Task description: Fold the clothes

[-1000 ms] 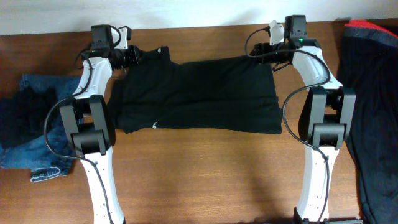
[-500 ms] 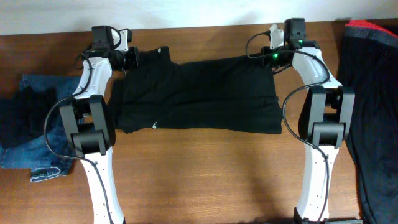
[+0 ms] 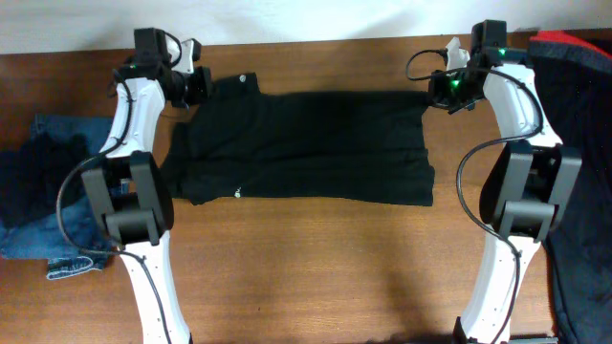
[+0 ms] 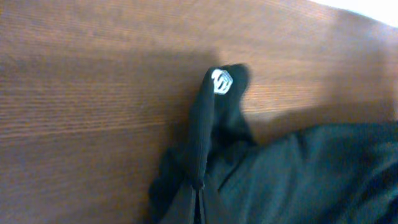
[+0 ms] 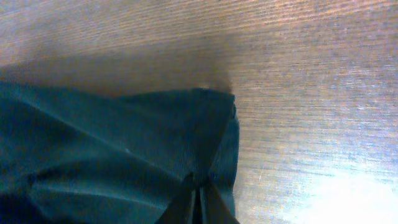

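Observation:
The right gripper carries the garment's pinched far corner back next and releases it over the garment's near part, because that near part lies flat.
The clothes (image 3: 301,143), a wide black piece with a small white logo (image 3: 237,192), stretch across the table's middle, the far edge lifted off the table. My left gripper (image 3: 199,86) is shut on the garment's far left corner. In the left wrist view the black cloth (image 4: 298,168) bunches up into the shut left gripper (image 4: 199,202), and a white logo (image 4: 221,79) shows on the raised fold. My right gripper (image 3: 438,91) is shut on the far right corner. The right wrist view shows the cloth's corner (image 5: 214,124) pinched in the right gripper (image 5: 199,199). Folded blue jeans (image 3: 43,205) lie at the left.
A dark garment with a red edge (image 3: 579,143) hangs over the table's right side. The jeans pile takes up the left edge. Bare wooden table (image 3: 306,277) runs along the front, between the two arm bases.
Both grippers have closed on the far corners of the black garment. The right arm has swung out to the right and the left slightly outward, drawing the far edge straighter.

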Tool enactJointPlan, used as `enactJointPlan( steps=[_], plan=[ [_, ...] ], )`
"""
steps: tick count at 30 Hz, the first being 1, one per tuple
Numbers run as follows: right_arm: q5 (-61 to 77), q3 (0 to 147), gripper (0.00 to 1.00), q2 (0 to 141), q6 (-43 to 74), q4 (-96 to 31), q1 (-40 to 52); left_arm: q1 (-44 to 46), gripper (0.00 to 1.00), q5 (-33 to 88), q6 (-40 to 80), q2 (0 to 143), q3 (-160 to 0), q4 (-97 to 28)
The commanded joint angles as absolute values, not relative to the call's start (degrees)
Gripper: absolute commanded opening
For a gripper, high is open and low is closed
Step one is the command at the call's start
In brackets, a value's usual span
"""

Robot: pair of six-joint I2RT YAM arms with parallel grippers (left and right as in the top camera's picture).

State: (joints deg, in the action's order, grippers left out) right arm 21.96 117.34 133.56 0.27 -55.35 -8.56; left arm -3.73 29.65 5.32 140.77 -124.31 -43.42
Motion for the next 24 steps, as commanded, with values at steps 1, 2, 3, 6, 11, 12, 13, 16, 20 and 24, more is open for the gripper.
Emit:
enactJointPlan(
  steps=[1, 2, 3, 6, 11, 12, 13, 16, 20, 24],
  plan=[
    [21.9, 118.5, 0.04, 129.8, 0.4, -59.6, -8.6, -4.6, 0.0, 30.6, 4.2, 135.1, -125.8, -46.2],
    [21.9, 118.5, 0.04, 129.5, 0.4, -61.1, -8.6, -4.7, 0.0, 30.6, 4.2, 134.6, -125.8, -47.6],
    [21.9, 118.5, 0.04, 129.2, 0.4, -63.1, -8.6, -4.7, 0.0, 30.6, 4.2, 134.2, -125.8, -49.5],
    [21.8, 118.5, 0.04, 129.1, -1.4, -68.9, -8.6, -4.7, 0.0, 28.8, 3.7, 132.8, -125.8, -57.5],
    [21.8, 118.5, 0.04, 129.1, -4.3, -76.2, -8.7, -4.7, 0.0, 19.9, 0.1, 131.5, -125.8, -70.3],
    [21.6, 118.5, 0.04, 129.1, -4.3, -77.2, -8.7, -4.7, 0.0, 18.8, 0.1, 131.5, -125.8, -72.1],
    [20.1, 118.5, 0.04, 129.1, -4.3, -78.2, -8.7, -4.7, 0.0, 17.6, -0.3, 131.5, -125.8, -73.9],
    [11.6, 118.5, 0.04, 129.1, -4.3, -81.4, -8.7, -4.7, 0.0, 10.9, -0.9, 131.5, -125.8, -77.5],
    [5.7, 118.4, 0.06, 129.1, -4.3, -82.8, -8.7, -4.7, 0.0, 7.0, -0.9, 131.5, -125.8, -78.6],
    [4.4, 118.4, 0.15, 129.1, -4.2, -83.2, -8.7, -4.7, 0.0, 7.0, -0.9, 131.5, -125.8, -81.5]
  ],
)
